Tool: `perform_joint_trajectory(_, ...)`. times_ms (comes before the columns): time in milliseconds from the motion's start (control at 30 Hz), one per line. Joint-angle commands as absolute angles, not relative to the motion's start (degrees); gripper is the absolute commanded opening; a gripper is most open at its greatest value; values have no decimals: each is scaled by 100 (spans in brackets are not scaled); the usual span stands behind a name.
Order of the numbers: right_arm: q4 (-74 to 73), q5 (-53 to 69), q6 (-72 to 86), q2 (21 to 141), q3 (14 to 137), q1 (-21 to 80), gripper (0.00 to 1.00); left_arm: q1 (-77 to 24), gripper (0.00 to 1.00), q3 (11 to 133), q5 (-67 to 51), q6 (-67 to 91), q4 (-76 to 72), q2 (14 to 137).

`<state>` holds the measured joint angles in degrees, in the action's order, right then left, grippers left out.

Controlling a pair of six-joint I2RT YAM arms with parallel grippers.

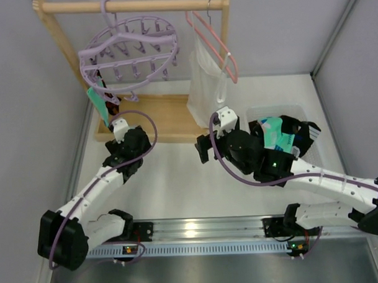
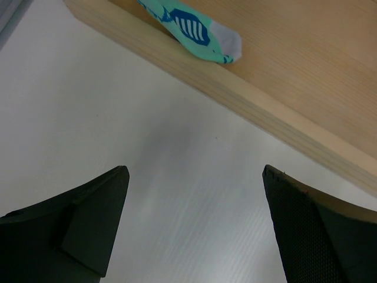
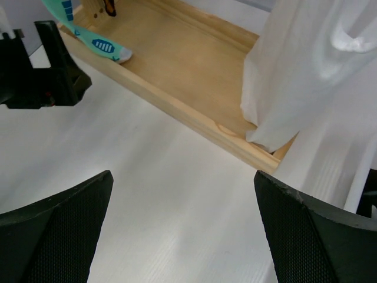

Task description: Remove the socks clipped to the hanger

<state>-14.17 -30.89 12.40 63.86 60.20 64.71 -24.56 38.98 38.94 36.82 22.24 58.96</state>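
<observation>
The sock's teal toe rests over the base's near edge, so my left gripper needs to move outward next, onto the sock's lower end [image 1: 105,118] [image 2: 204,39] there.
The lavender hanger [image 1: 129,50] hangs by its hook from the wooden rail. A teal sock [image 1: 98,102] dangles from a clip on its left side, its toe [image 2: 197,30] [image 3: 101,43] lying on the rack's wooden base. A dark sock with red-orange marks [image 1: 113,108] hangs just behind it. My left gripper [image 1: 120,134] [image 2: 194,172] is low over the white table just in front of the base, open, nothing between its fingers, the teal toe ahead of it. My right gripper [image 1: 226,131] [image 3: 184,175] is open and empty in front of the base's right end.
A white sleeveless garment [image 1: 205,85] [image 3: 318,65] hangs on a thin pink hanger [image 1: 213,41] at the rail's right. The rack's wooden base [image 1: 169,117] [image 3: 177,65] lies ahead of both grippers. A clear bin [image 1: 316,143] at the right holds teal and black socks [image 1: 272,131].
</observation>
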Motion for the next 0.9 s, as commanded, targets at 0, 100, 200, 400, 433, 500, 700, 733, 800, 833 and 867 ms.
perform_joint_trajectory(0,-695,-2558,1195,6258,5960,6328,99,-1830,99,3866,3558,3112,617,6432)
perform_joint_trajectory(100,-598,-2496,1169,6004,5644,6293,99,-1425,99,4103,3752,2918,115,7126)
perform_joint_trajectory(200,-519,-2391,1160,5661,5319,6223,99,-1135,99,4306,4183,2909,-376,7716)
perform_joint_trajectory(400,-413,-2145,1099,5203,4853,6179,100,-923,98,4342,4157,2663,-1511,8138)
perform_joint_trajectory(433,-378,-2058,1081,5203,4808,6161,99,-923,98,4420,4218,2698,-1599,8243)
perform_joint_trajectory(500,-378,-1995,1046,5247,4816,6144,99,-923,98,4517,4271,2716,-1626,8349)
perform_joint_trajectory(700,-396,-1697,984,5396,4843,6117,99,-923,86,4983,4745,2461,-1705,9052)
perform_joint_trajectory(733,-387,-1670,976,5379,4843,6108,99,-923,76,5001,4842,2452,-1696,9122)
perform_joint_trajectory(800,-387,-1679,967,5379,4843,6108,100,-914,73,5001,4895,2487,-1696,9246)
perform_joint_trajectory(833,-387,-1670,949,5379,4851,6108,99,-914,63,4984,4974,2531,-1696,9263)
perform_joint_trajectory(867,-378,-1670,967,5388,4852,6108,100,-923,59,4966,5018,2557,-1696,9316)
